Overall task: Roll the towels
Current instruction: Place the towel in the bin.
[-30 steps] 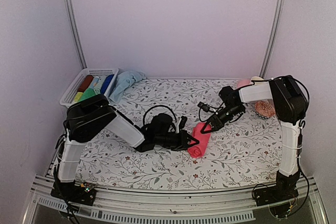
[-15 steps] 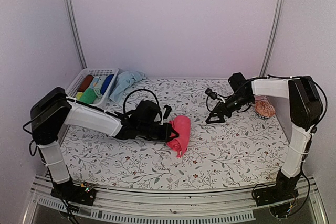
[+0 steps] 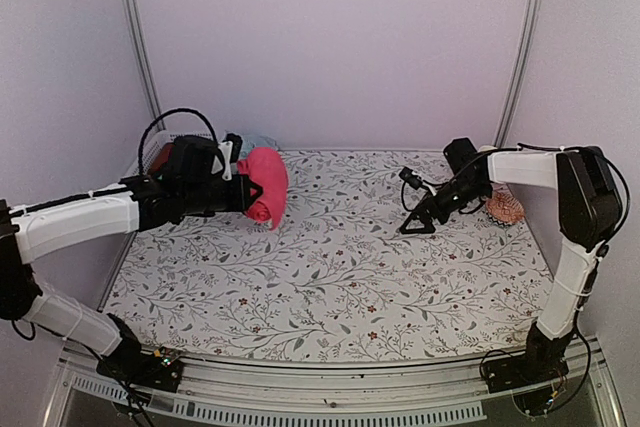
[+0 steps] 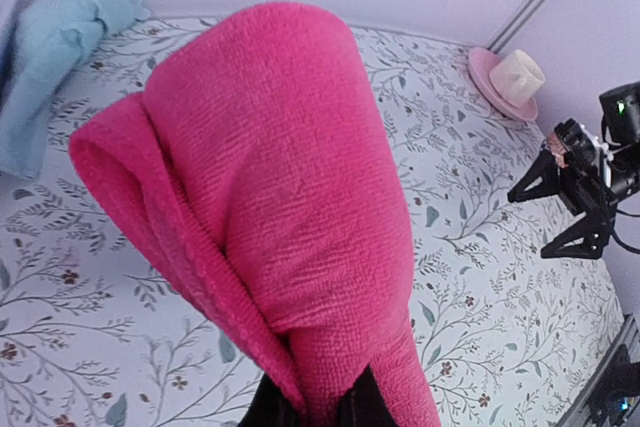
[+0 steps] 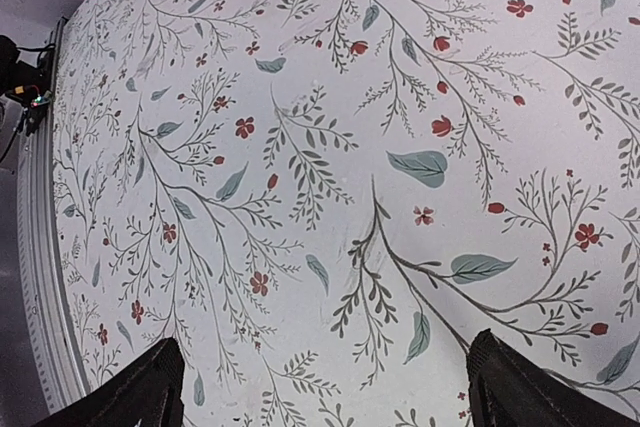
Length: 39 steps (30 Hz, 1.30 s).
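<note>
Next, my left gripper moves over the white basket, which stands below, to the gripper's left in the top view, then lowers and releases the pink towel [image 3: 265,185].
The pink towel [image 3: 265,185] is rolled into a fat cylinder and hangs above the back left of the table. My left gripper [image 3: 243,190] is shut on its lower end. In the left wrist view the pink towel [image 4: 290,207] fills the middle, and the left gripper [image 4: 315,409] shows only as dark tips pinching the cloth. The pale blue towel [image 4: 45,57] lies crumpled and unrolled at the back left, mostly hidden in the top view. My right gripper [image 3: 417,219] hovers over the right half of the table. Its open jaws [image 5: 325,382] hold nothing, with only patterned cloth below.
A white basket [image 3: 143,160] with coloured rolls stands at the back left, largely behind my left arm. A pink saucer with a cream cup [image 4: 512,82] sits at the back right, next to an orange patterned object [image 3: 503,207]. Floral cloth [image 3: 330,277] covers the table.
My left arm has lifted the pink roll from the table's middle to the back left. My right gripper has let go of it, opened wide and drawn back to the right.
</note>
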Tool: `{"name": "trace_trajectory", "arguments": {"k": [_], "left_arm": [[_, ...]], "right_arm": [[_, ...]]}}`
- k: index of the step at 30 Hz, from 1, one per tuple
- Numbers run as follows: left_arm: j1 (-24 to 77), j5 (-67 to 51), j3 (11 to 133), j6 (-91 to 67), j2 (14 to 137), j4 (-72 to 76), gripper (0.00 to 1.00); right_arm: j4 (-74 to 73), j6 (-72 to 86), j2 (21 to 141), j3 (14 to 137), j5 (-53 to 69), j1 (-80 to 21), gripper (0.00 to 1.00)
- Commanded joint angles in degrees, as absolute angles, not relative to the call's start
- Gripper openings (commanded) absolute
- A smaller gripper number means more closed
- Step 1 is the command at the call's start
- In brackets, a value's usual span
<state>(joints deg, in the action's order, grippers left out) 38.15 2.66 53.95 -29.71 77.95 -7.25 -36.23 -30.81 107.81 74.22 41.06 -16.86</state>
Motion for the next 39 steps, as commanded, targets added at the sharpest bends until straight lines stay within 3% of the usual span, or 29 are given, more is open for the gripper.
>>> {"name": "trace_trajectory", "arguments": {"k": [1, 8, 18, 33, 39], "left_arm": [[30.99, 6.96, 53.92, -23.50, 70.17, -14.88, 0.00], [14.43, 6.96, 56.10, -10.64, 64.51, -20.48, 0.00], [-1.77, 9.75, 65.18, 3.51, 75.58, -21.80, 0.00], [-1.24, 32.70, 74.71, 20.95, 95.58, -16.43, 0.00], [1.94, 36.53, 77.29, 26.23, 101.80, -14.60, 0.00]], "right_arm": [[-35.16, -30.32, 105.69, 73.30, 40.03, -17.11, 0.99], [-34.90, -30.17, 103.96, 72.82, 39.37, -17.07, 0.99], [-34.63, -30.23, 103.65, 72.09, 40.21, -16.97, 0.99], [-34.96, -30.82, 103.50, 71.83, 41.39, -16.96, 0.99], [-35.16, -31.19, 103.52, 72.00, 41.01, -16.96, 0.99]]}}
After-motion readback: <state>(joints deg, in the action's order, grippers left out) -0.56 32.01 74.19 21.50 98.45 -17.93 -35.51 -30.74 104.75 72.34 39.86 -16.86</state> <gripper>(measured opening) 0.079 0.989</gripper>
